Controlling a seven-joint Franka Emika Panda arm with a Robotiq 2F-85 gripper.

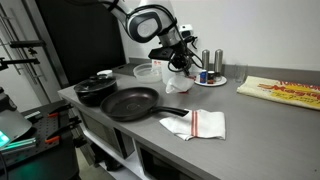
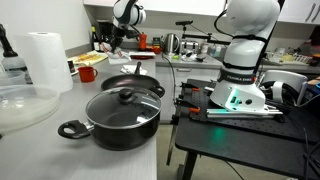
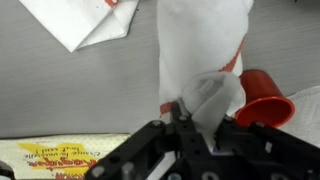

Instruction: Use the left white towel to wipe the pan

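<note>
I need to lower the hanging white towel down onto the bare counter behind the pan's handle with my gripper next and release it there. That clear spot is below my gripper.
My gripper (image 1: pixel 177 60) is shut on a white towel (image 1: pixel 178 82) with red stripes and holds it hanging above the counter, behind the pan. In the wrist view the jaws (image 3: pixel 195 106) pinch a bunched fold of this towel (image 3: pixel 200 45). The black frying pan (image 1: pixel 130 103) lies empty on the grey counter, its handle pointing right; it also shows in an exterior view (image 2: pixel 135 84). Another white towel (image 1: pixel 201 124) with red stripes lies flat by the pan's handle and shows in the wrist view (image 3: pixel 85 20).
A black pot with a lid (image 1: pixel 97 88) (image 2: pixel 122 114) stands beside the pan. A red cup (image 3: pixel 265 98) (image 2: pixel 87 74) is near the held towel. A plate with shakers (image 1: pixel 211 76), a clear bowl (image 1: pixel 147 71), a yellow cloth (image 1: pixel 282 92) and a paper roll (image 2: pixel 42 60) are nearby.
</note>
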